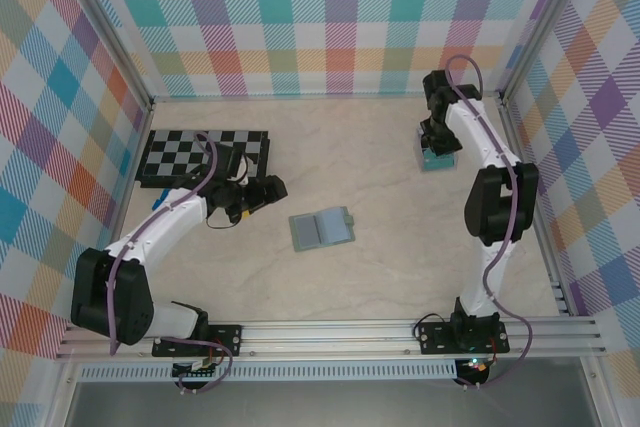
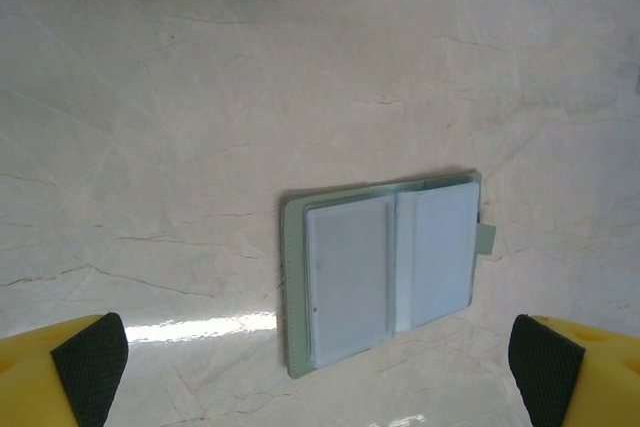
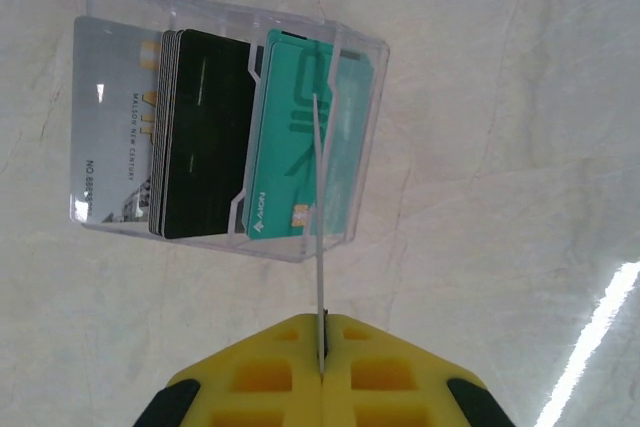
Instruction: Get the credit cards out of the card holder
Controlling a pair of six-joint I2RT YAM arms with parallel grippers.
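The credit card's edge points at the teal cards in the clear box (image 1: 438, 161) below my right gripper, so I will lower it there and release the card.
The card holder (image 1: 321, 229) lies open and flat mid-table, sage-green with grey-blue inner pockets and its tab to the right (image 2: 385, 272). I cannot make out a separate card in its pockets. My left gripper (image 1: 265, 190) hovers just left of it, open; in the left wrist view its wide-spread fingers (image 2: 90, 367) frame the wallet, and the gripper (image 2: 318, 372) holds nothing. My right gripper (image 1: 437, 147) is at the back right, shut on a thin credit card (image 3: 319, 247) seen edge-on. The gripper (image 3: 322, 332) holds that card over the clear box.
The clear box (image 3: 230, 117) holds upright teal, black and grey cards and stands at the back right (image 1: 437, 160). A chessboard (image 1: 205, 155) lies at the back left behind the left arm. Plaid walls close in three sides.
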